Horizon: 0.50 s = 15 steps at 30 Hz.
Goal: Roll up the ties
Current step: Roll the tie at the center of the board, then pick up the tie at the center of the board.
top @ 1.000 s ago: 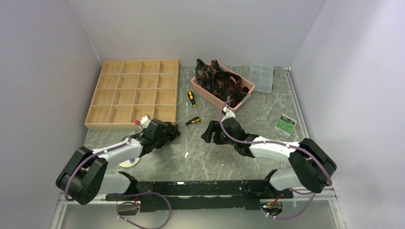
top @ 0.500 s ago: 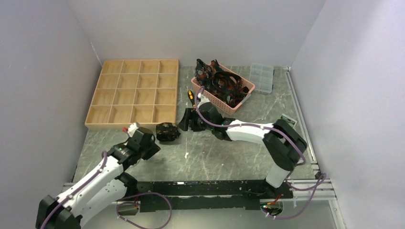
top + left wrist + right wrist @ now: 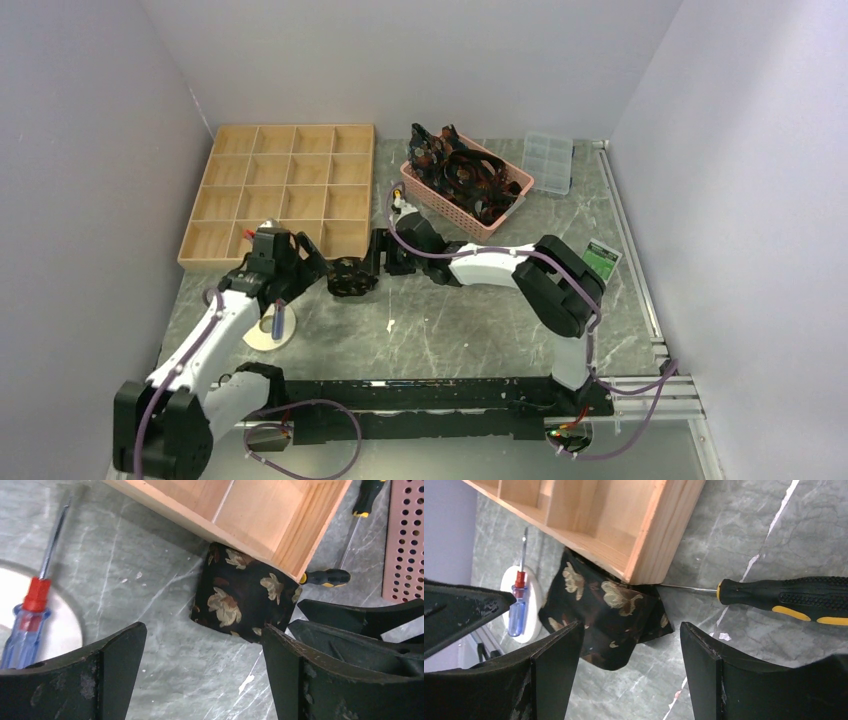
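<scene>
The roll lies below my left gripper and to its right in the top view: next I lower it that way, turning its fingers square to the slanted roll [image 3: 350,279] [image 3: 245,597].
A tie rolled into a black bundle with tan leaf patterns [image 3: 350,276] lies on the table against the near right corner of the wooden tray [image 3: 240,205]. The left wrist view shows the roll [image 3: 243,601] ahead of my open left gripper [image 3: 202,642], which holds nothing. My left gripper [image 3: 308,264] sits just left of the roll. From the right, my open right gripper [image 3: 380,256] faces it; in the right wrist view the roll [image 3: 599,617] lies just beyond the jaws [image 3: 631,640]. More ties [image 3: 462,172] are heaped in the pink basket [image 3: 515,190].
A black-and-yellow screwdriver [image 3: 789,597] lies by the tray corner, right of the roll. A red-and-blue screwdriver [image 3: 277,322] rests on a white disc [image 3: 262,338] near the left arm. A clear plastic box [image 3: 548,160] and a green card [image 3: 600,258] lie at the right.
My left gripper drew back to the left from the rolled tie, then opened. My right gripper swung left, close to the roll. The roll stayed put.
</scene>
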Available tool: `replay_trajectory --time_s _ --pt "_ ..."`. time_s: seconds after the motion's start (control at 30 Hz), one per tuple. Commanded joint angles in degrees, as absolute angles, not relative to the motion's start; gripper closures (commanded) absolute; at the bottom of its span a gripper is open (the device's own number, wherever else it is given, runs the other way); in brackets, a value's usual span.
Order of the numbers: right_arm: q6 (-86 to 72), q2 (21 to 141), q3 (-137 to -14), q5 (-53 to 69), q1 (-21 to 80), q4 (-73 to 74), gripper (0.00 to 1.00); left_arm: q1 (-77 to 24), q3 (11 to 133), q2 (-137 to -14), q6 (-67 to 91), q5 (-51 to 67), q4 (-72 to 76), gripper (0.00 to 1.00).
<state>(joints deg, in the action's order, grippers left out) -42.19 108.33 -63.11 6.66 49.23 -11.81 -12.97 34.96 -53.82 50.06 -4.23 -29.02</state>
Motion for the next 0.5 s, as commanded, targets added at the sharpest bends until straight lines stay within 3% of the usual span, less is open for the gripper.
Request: replay_trajectory --time_s 0.0,0.47 --pt "-41.4 109.9 -65.0 8.1 49.4 -12.3 0.25 -7.4 34.9 -59.9 42.3 13.4 -19.8 0.1" --pt "-43.0 110.7 -58.4 9.1 49.4 -15.8 0.25 -4.0 31.1 -71.1 41.7 25.1 -6.9 0.09"
